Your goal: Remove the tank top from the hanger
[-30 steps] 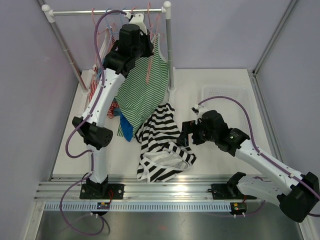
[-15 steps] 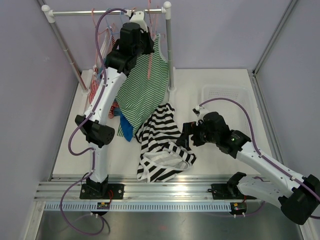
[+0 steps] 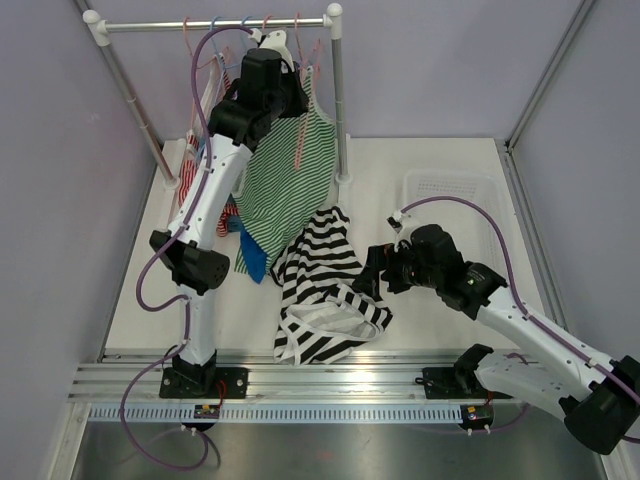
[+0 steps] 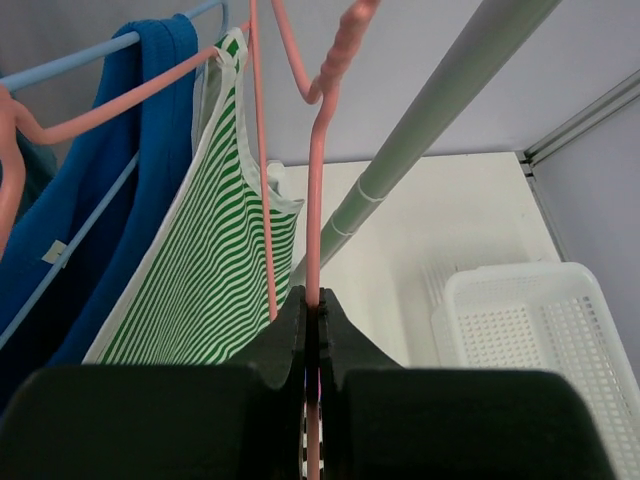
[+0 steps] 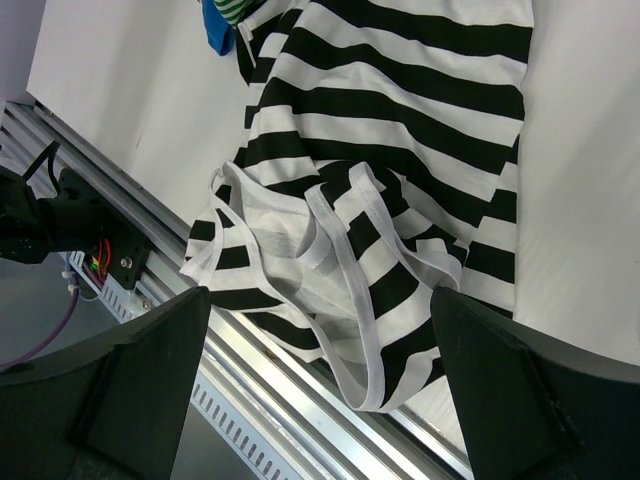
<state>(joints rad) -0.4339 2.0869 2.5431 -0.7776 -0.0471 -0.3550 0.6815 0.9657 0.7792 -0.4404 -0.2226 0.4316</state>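
The crumpled tank top is off any hanger, below my right gripper and to its left in the top view, so next I will move over its middle and down.
A green-and-white striped tank top (image 3: 288,175) hangs on a pink hanger (image 3: 298,148) below the rail (image 3: 215,22). My left gripper (image 3: 272,48) is up at the rail, shut on the hanger's pink wire (image 4: 316,200). In the left wrist view the gripper (image 4: 318,310) pinches the wire, with the green top (image 4: 200,280) just left of it. A black-and-white striped tank top (image 3: 325,285) lies crumpled on the table. My right gripper (image 3: 372,272) hovers open and empty at its right edge. In the right wrist view that gripper (image 5: 320,300) is above the top (image 5: 400,130).
A blue garment (image 4: 120,130) hangs on a blue hanger left of the green top. A red-striped garment (image 3: 188,175) hangs at the rack's left. The blue garment's lower end hangs out below the green top. A white basket (image 3: 455,190) sits back right. The rack post (image 3: 340,100) stands right of the hanger.
My left gripper has shifted slightly up and back with the pink hanger, and the green top swung with it. My right gripper has drifted a little to the right and nearer.
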